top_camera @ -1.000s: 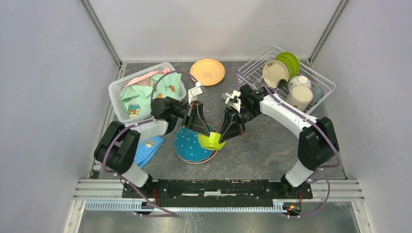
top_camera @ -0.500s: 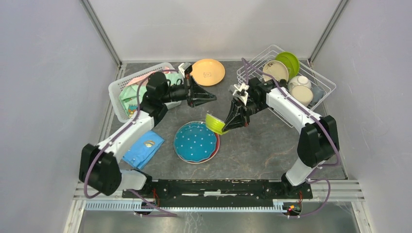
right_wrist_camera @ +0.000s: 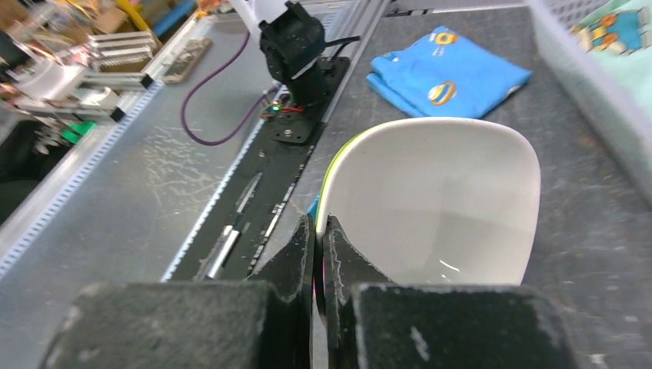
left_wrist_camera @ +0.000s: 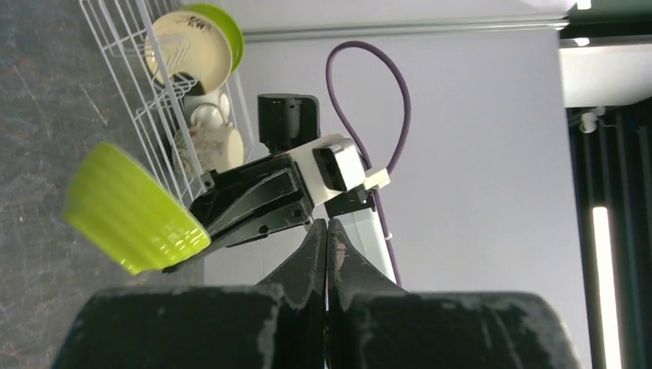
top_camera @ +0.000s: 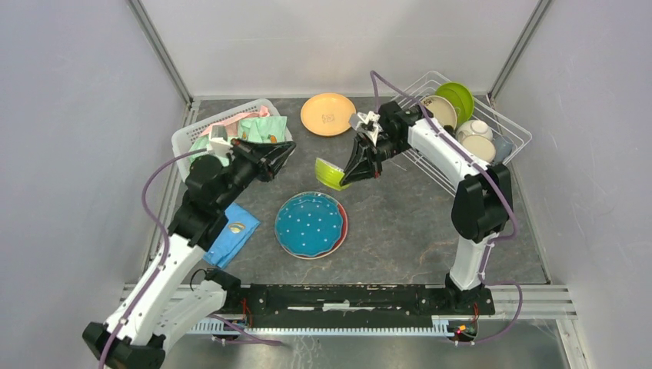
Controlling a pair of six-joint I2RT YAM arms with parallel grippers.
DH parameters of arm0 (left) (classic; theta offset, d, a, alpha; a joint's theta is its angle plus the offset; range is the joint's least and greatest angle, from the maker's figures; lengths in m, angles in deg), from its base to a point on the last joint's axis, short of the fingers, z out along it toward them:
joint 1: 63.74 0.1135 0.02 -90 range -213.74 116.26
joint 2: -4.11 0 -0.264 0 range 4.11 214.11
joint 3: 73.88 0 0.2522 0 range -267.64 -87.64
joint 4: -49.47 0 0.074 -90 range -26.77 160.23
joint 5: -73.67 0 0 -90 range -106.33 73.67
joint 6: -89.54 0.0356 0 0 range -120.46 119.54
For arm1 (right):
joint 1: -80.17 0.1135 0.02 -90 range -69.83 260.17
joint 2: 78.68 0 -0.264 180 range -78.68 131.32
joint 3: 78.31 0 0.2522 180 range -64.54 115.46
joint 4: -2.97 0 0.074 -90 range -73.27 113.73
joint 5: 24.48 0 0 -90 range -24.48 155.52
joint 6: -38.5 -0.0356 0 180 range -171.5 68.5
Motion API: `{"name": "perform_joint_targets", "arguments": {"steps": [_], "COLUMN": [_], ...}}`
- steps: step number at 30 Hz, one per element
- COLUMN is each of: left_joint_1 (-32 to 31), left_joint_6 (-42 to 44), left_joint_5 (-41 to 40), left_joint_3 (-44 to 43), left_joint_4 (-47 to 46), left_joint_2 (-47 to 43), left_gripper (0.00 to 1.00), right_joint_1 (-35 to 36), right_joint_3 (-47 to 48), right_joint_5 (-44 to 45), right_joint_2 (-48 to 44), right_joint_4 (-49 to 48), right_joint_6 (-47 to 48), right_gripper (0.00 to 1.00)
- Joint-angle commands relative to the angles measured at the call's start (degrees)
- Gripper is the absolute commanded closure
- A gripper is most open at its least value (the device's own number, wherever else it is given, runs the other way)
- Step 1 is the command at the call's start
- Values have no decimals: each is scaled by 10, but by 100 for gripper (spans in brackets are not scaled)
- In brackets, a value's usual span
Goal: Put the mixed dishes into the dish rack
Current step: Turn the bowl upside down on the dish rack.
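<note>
I need to carry the bowl (top_camera: pixel 329 174) outward onto the rack wires by the cream plate and release it, since they lie to my right gripper's right in the top view.
My right gripper (top_camera: pixel 350 173) is shut on the rim of a bowl (top_camera: pixel 329 174), lime-green outside and white inside (right_wrist_camera: pixel 434 204), and holds it in the air left of the white wire dish rack (top_camera: pixel 503 132). The bowl also shows in the left wrist view (left_wrist_camera: pixel 131 209). The rack holds a cream plate (top_camera: pixel 435 115), a lime-green plate (top_camera: pixel 459 98) and mugs (top_camera: pixel 479 144). A blue white-dotted plate (top_camera: pixel 310 224) lies on a red plate at the table's middle. An orange plate (top_camera: pixel 328 114) lies at the back. My left gripper (top_camera: pixel 286 151) is shut and empty, raised beside the basket.
A white plastic basket of clothes (top_camera: pixel 184 143) stands at the back left. A folded blue cloth (top_camera: pixel 231 233) lies at the left, also in the right wrist view (right_wrist_camera: pixel 450 71). Grey walls close in on both sides.
My right gripper has taken the lime-green bowl over from my left gripper and carried it back towards the rack. My left arm has pulled back to the left, away from the plates.
</note>
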Motion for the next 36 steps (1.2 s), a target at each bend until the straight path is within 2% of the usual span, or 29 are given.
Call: {"name": "perform_joint_targets", "arguments": {"steps": [1,3,4,5,6,7,8,10,15,17,18,20,24,25,27,29,36], "left_joint_1": [0,0,0,0,0,0,0,0,0,0,0,0,0,0,0,0,0], "left_joint_6": [-12,-12,-12,-12,-12,-12,-12,-12,-12,-12,-12,-12,-12,-12,-12,-12,-12], "left_joint_5": [-49,-30,-21,-11,-4,-4,-7,-33,-94,-106,-116,-117,-103,-97,-89,-91,-97], "left_joint_3": [57,72,76,76,72,64,52,34,40,54,64,85,121,128,139,148,145], "left_joint_4": [-46,-54,-51,-46,-27,-5,17,62,91,91,90,87,94,98,104,106,112], "left_joint_2": [-62,-73,-75,-77,-77,-77,-80,-86,-124,-139,-147,-158,-169,-172,-176,-180,-181], "left_gripper": [98,98,98,98,98,98,98,98,98,98,98,98,98,98,98,98,98], "right_joint_1": [15,24,29,40,52,66,64,43,33,22,13,-12,-87,-110,-156,-192,-317], "right_joint_3": [98,146,145,106,31,-47,-89,-170,-255,-290,-311,-328,-320,-327,-358,-375,-448], "right_joint_5": [22,72,120,220,370,446,445,417,426,404,387,333,252,257,252,234,200], "right_joint_2": [-17,-21,-38,-76,-125,-177,-209,-246,-238,-220,-210,-169,-87,-76,-75,-81,-127], "right_joint_4": [1,-41,-125,-286,-413,-529,-608,-826,-1077,-1190,-1253,-1450,-1795,-1837,-1833,-1804,-1606], "right_joint_6": [15,-24,-128,-255,-345,-362,-365,-491,-810,-944,-1036,-1225,-1578,-1643,-1663,-1633,-1455], "right_gripper": [99,99,99,99,100,100,100,100,100,100,100,100,100,100,100,100,100]}}
